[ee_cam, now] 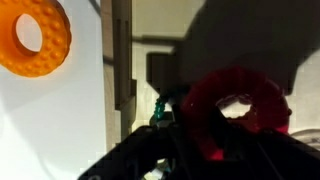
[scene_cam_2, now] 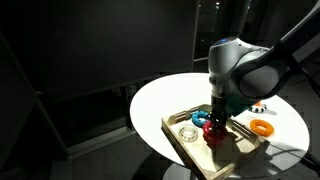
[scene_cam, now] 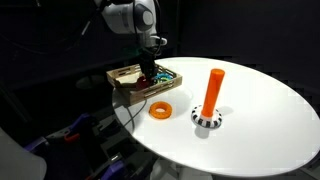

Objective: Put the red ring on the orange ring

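Note:
I will next raise the red ring (ee_cam: 235,105) over the tray's side and lower it onto the orange ring (ee_cam: 30,33), since that lies to my gripper's left in the wrist view.
The red ring (ee_cam: 235,105) fills the lower right of the wrist view, close between my dark fingers. In an exterior view it (scene_cam_2: 214,134) sits low over the wooden tray (scene_cam_2: 190,150), under my gripper (scene_cam_2: 217,122). The gripper (scene_cam: 148,72) reaches down into the tray and looks shut on the red ring. The orange ring (scene_cam: 161,110) lies flat on the white round table just outside the tray. It also shows in an exterior view (scene_cam_2: 262,127) and at the top left of the wrist view (ee_cam: 35,37).
A tall orange peg (scene_cam: 211,92) stands on a checkered base (scene_cam: 205,121) next to the orange ring. The tray (scene_cam: 125,85) holds a blue ring (scene_cam_2: 200,119) and a clear ring (scene_cam_2: 186,132). The table edge (scene_cam: 150,140) is near the tray.

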Available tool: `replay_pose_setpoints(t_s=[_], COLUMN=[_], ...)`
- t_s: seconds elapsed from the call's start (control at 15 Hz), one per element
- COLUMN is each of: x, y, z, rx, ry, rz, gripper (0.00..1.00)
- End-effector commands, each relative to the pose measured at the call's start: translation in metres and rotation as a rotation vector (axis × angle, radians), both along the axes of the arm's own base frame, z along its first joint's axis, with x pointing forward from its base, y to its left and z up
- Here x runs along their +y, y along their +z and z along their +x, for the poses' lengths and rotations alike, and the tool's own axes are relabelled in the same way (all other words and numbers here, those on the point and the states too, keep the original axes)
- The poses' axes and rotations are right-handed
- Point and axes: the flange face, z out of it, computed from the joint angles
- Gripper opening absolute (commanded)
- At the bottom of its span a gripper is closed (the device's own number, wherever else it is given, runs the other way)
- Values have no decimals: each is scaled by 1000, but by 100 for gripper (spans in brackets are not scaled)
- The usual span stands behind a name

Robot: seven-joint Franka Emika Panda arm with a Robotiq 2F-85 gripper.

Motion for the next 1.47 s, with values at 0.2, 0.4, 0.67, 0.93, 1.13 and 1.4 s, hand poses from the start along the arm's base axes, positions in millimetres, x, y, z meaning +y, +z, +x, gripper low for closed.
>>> replay_pose_setpoints(t_s=[0.2,0.4,0.67,0.93,1.13,1.4], x=[-13,-32,-73,-123,-156,-185], y=[54,67,72,73,68,54], z=[-2,-7,-17,-26,-32,-44], rx=[-23,1,50,79,101,140], ry=[-44,-82,-163,-270,-351,-417], rz=[15,-14,-50,-69,-82,-85], gripper=[10,10,10,10,10,10])
